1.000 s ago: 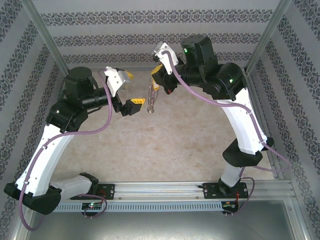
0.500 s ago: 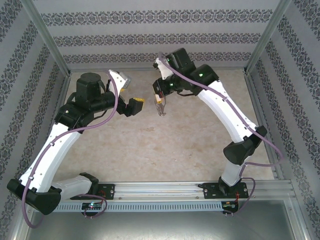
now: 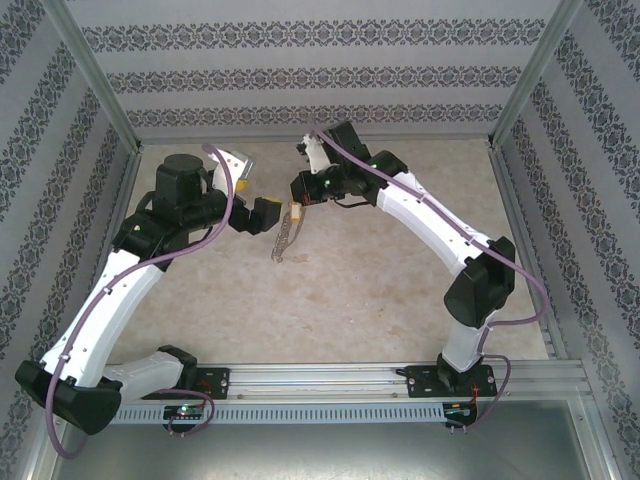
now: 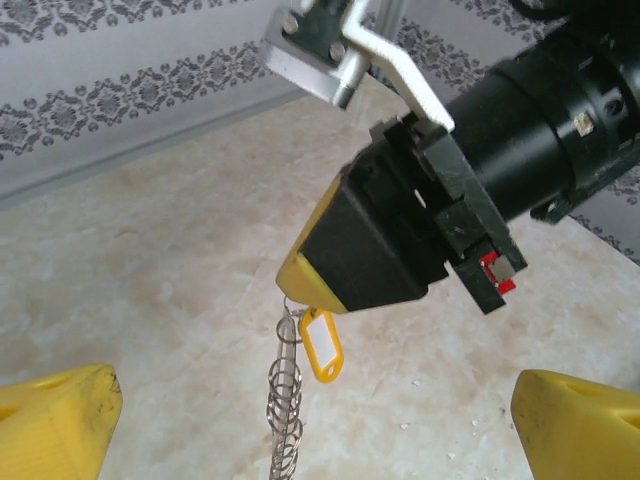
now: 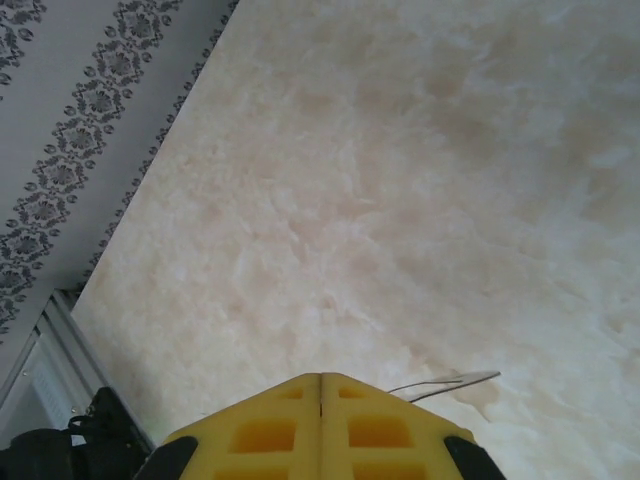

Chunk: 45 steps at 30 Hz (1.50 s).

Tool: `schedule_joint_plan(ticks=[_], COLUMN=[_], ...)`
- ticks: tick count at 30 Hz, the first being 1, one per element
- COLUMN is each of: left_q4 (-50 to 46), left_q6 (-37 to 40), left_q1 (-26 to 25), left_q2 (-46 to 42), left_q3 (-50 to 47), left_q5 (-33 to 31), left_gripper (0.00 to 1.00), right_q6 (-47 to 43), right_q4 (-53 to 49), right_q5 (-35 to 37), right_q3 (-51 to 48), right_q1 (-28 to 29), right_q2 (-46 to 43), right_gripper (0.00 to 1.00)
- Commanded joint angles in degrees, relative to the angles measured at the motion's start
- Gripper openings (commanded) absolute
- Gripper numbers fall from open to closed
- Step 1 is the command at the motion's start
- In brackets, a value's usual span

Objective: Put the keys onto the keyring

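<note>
My right gripper moves down and back toward the base next, onto the tabletop's bare middle, and releases the plate's corner, since the plate still hangs.
My right gripper (image 3: 299, 191) is shut on the top end of the keyring (image 4: 287, 330), a thin silvery loop that hangs below its yellow fingertips (image 4: 302, 284). Strung down the keyring are thin round metal rings in a row; in the top view the rings (image 3: 284, 238) trail down and to the left. A yellow plastic tag (image 4: 321, 345) dangles beside them. In the right wrist view the gripper (image 5: 321, 381) has its pads pressed together, and a sliver of the keyring's flat metal plate (image 5: 450, 382) pokes out to the right. My left gripper (image 3: 266, 214) is open just left of the keyring, and the keyring hangs beyond its yellow fingertips (image 4: 60, 415).
The beige marbled tabletop (image 3: 350, 290) lies below both arms. Patterned walls (image 3: 320, 80) close in the back and sides, with metal frame posts (image 3: 90, 75) at the corners. A rail (image 3: 330, 380) with the arm bases runs along the near edge.
My right arm has come down and to the left with the keyring and its rings, bringing the keyring closer to my left gripper. The left gripper has come down a little and stays open.
</note>
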Motion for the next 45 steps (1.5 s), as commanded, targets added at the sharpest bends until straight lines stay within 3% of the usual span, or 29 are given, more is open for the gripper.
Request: schedule_joint_plan(ticks=[1,4,17,30,39,45], left_q4=[1.6,2.6,5.1,6.7,6.4,5.8], left_q6=[-1.3,-0.8,-1.0,-1.3,-1.0,-1.1], left_q1=[0.8,0.8,1.0,1.0,1.0,1.0], left_q2=[-0.8,-0.3,5.1,6.8,6.0,4.6], left_q3=[-0.7,-0.8,2.0,2.4,1.8,1.5], left_q5=[0.2,0.8,4.5,5.9,5.6,5.0], left_gripper=[1.0,1.0,1.0,1.0,1.0,1.0], right_q6=[2.1,2.8,2.3,3.3,4.4,3.3], right_q4=[4.9,6.3,4.9,8.7,13.4,12.2], right_q5=[-3.4,-6.2,-5.6,-4.3,-9.7,-8.6], right_q3=[-5.8,-11.1,-30.4,-42.4,-39.1,-37.4], right_q1=[-1.1,-2.3,-6.9,-8.4,-8.5,-8.9], right_q2=[-0.9,-2.6,-13.2,-11.9,-1.5,0.9], right_gripper=[0.0,0.0,0.0,0.0,0.0,0.02])
